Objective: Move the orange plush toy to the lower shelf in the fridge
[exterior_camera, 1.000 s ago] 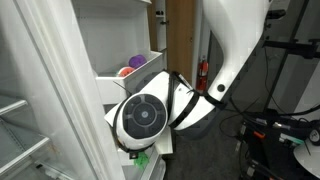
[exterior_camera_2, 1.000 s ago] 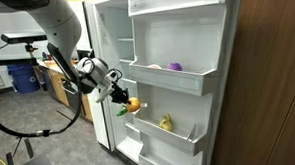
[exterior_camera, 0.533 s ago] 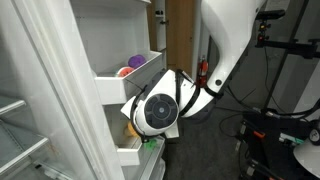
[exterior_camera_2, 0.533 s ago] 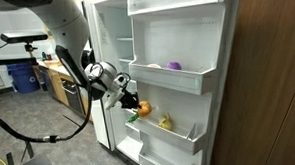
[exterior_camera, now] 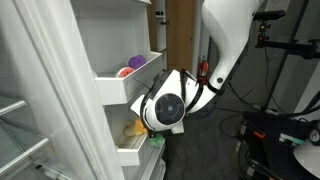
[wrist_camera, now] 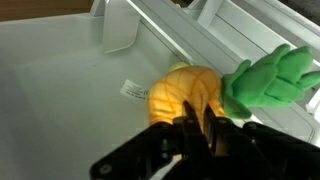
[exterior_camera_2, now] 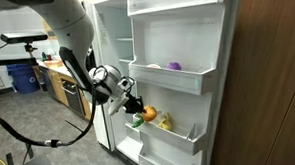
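The toy [exterior_camera_2: 147, 113] goes outward in my gripper past the white bin's rim next, as the toy's green part still overlaps that rim. Then my gripper releases the toy.
The orange plush toy [wrist_camera: 183, 90] fills the middle of the wrist view, its green leafy part [wrist_camera: 270, 78] sticking out to the right. My gripper [wrist_camera: 197, 122] is shut on the toy's orange body. In an exterior view the gripper [exterior_camera_2: 137, 109] holds the toy [exterior_camera_2: 147, 113] just above the lower shelf [exterior_camera_2: 176, 137], a long white bin in the fridge [exterior_camera_2: 216, 49] door. Beside the toy in that bin lies a pale yellow lumpy item [exterior_camera_2: 165, 122]. In an exterior view the arm's round wrist [exterior_camera: 166, 102] hides most of the toy.
The bin above [exterior_camera_2: 177, 81] holds a purple plush [exterior_camera_2: 174, 65]. The same purple plush [exterior_camera: 135, 62] shows in the upper door bin in an exterior view. A brown wall [exterior_camera_2: 273, 87] stands right of the fridge. Lab stands and cables [exterior_camera: 285, 130] are behind the arm.
The arm has carried the toy toward the fridge door. It was out in front of the door a second ago and now hangs over the lower bin. The gripper stayed shut.
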`<state>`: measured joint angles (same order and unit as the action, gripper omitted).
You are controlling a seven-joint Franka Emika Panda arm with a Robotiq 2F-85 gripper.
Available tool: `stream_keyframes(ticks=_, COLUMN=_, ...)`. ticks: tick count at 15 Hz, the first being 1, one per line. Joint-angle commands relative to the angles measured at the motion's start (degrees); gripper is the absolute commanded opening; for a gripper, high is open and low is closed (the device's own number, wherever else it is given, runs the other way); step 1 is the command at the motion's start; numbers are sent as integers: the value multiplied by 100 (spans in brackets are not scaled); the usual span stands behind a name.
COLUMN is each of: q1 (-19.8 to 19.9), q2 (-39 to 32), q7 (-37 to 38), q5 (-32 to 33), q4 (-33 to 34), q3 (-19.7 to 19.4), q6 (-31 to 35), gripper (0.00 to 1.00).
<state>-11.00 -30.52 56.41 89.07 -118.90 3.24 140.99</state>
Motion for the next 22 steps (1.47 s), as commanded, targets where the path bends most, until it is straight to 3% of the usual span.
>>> stream_keyframes(ticks=1, q1=140, q2=2, q7=-15, q5=32, q4=3, q3=164, q6=-66, gripper=11)
stream_keyframes(ticks=4, q1=139, q2=13, q7=-14, q5=31, q4=3, q3=167, q6=-66, gripper=11)
stream_keyframes(ticks=5, q1=139, q2=15, q7=-14, q5=31, q4=2, q3=168, q6=-66, gripper=3)
stream_keyframes(ticks=22, q1=61, q2=-250, q7=172, q5=88, q4=449, q3=220, q6=-222, gripper=3)
